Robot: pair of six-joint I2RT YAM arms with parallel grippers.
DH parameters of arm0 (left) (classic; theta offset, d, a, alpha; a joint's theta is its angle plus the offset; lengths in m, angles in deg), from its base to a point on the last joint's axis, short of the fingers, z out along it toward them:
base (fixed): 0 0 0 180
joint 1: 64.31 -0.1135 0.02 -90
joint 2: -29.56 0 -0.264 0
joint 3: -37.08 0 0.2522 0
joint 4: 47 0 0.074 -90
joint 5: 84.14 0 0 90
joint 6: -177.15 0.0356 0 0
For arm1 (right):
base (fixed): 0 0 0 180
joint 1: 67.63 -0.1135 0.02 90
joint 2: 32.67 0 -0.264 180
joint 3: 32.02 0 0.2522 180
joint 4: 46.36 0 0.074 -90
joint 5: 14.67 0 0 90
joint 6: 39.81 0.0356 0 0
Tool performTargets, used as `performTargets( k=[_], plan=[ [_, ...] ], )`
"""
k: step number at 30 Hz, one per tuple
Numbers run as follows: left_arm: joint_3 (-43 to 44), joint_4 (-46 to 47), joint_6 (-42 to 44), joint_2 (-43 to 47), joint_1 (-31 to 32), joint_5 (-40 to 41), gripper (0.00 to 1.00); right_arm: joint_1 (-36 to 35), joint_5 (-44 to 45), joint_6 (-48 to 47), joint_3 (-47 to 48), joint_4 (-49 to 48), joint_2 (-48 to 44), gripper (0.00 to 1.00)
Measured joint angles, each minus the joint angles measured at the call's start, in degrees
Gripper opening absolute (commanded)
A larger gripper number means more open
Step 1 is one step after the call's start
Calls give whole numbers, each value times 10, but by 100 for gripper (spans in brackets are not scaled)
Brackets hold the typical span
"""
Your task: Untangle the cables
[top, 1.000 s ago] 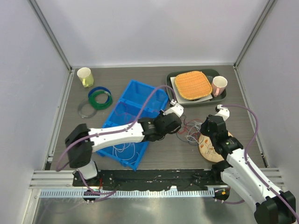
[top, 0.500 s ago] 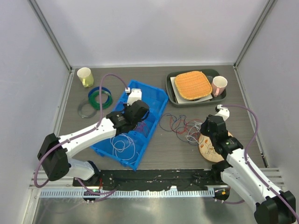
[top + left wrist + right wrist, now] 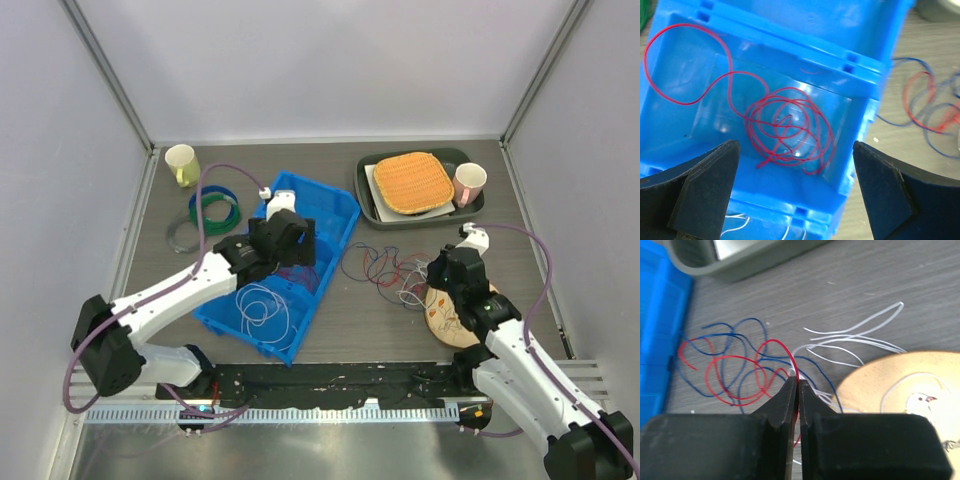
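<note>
My left gripper moves off the bin next, toward the right in the top view. It goes onto the tangle's red cable, since my right gripper holds it.
A tangle of red, dark blue and white cables lies on the table between the blue bin and my right arm. A loose red cable rests coiled in the bin's middle compartment. A white cable lies in the near compartment. My left gripper hangs open over the red coil, with nothing between its fingers. My right gripper is shut on a red cable strand at the tangle's right edge, beside the white strands.
A wooden round board with a bird drawing lies under the right gripper. A grey tray holds an orange woven mat and a pink cup. A pale cup and blue, green and clear coiled rings sit at the back left.
My left arm swung from the tangle leftward over the bin and opened, leaving the red cable in the middle compartment. My right gripper closed on a red strand.
</note>
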Motion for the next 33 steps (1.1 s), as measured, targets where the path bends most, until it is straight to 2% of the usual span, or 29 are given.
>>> performTargets(
  k=[6, 9, 12, 18, 21, 25, 29, 33],
  plan=[
    [-3, 53, 55, 91, 0, -133, 100, 0, -86, -6, 4, -51, -43, 4],
    [-19, 96, 81, 123, 0, -213, 100, 0, -151, -4, 31, -75, -32, 2],
    [-38, 133, 109, 132, 8, -291, 100, 0, -227, -2, 109, -88, 15, 1],
    [-40, 181, 150, 118, 37, -362, 100, 0, -348, 20, 245, -152, 85, 1],
    [-30, 206, 161, 97, 45, -381, 100, 0, -391, 43, 264, -189, 96, 1],
    [-20, 236, 170, 64, 62, -372, 100, 0, -401, 75, 271, -205, 102, 1],
    [-20, 259, 177, 31, 87, -315, 100, 0, -358, 116, 269, -213, 90, 1],
    [-21, 291, 178, -6, 100, -265, 100, 0, -303, 141, 239, -217, 22, 1]
  ],
)
